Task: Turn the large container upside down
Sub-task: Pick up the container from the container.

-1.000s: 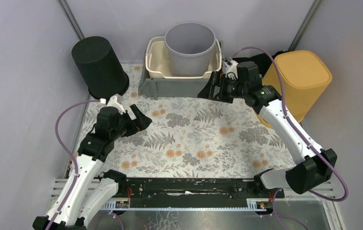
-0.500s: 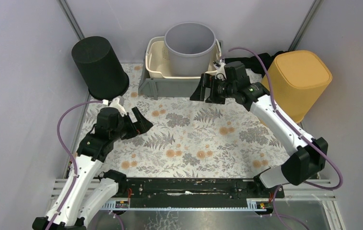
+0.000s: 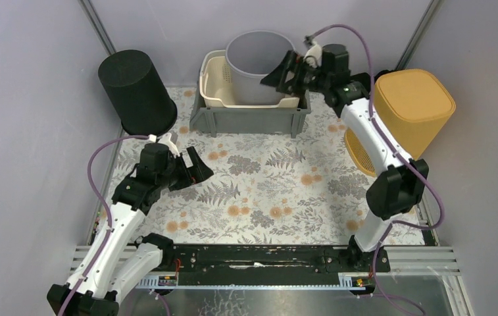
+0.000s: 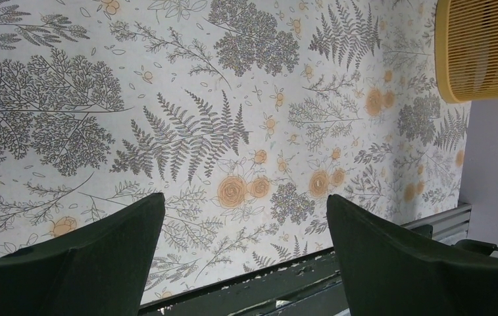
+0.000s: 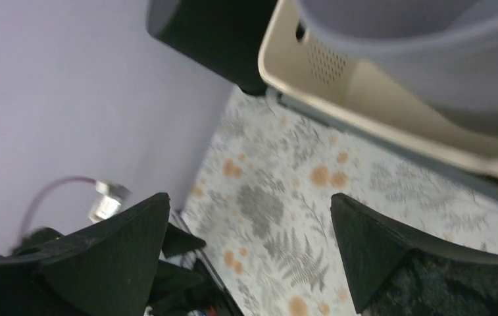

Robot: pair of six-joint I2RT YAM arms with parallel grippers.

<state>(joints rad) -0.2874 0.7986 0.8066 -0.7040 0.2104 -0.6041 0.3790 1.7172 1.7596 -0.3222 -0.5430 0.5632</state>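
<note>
My open fingers have only mat between them, and the bucket's rim is beyond them. My right gripper needs to move outward, then down onto the side of the bucket's rim that faces the yellow bin.
The large container, a grey bucket [image 3: 259,66], stands mouth up at the back centre, nested in a cream basket [image 3: 216,82] inside a grey crate [image 3: 246,118]. My right gripper [image 3: 277,74] is raised beside the bucket's right rim, open, with nothing between its fingers. In the right wrist view the bucket's wall [image 5: 417,46] fills the upper right, above the basket [image 5: 338,79], and the right gripper [image 5: 249,201] frames only the floral mat. My left gripper [image 3: 201,168] hovers open over the mat at the left. The left wrist view shows the left gripper [image 4: 246,204] empty.
A black container [image 3: 134,89] stands upside down at the back left, also visible as the black container [image 5: 213,33] in the right wrist view. A yellow bin [image 3: 410,105] stands upside down at the right, and this yellow bin [image 4: 483,46] shows in the left wrist view. Purple walls enclose three sides.
The right arm has lifted and swung back from in front of the crate up to the bucket's right rim. The left gripper has edged slightly right. Both stay open.
</note>
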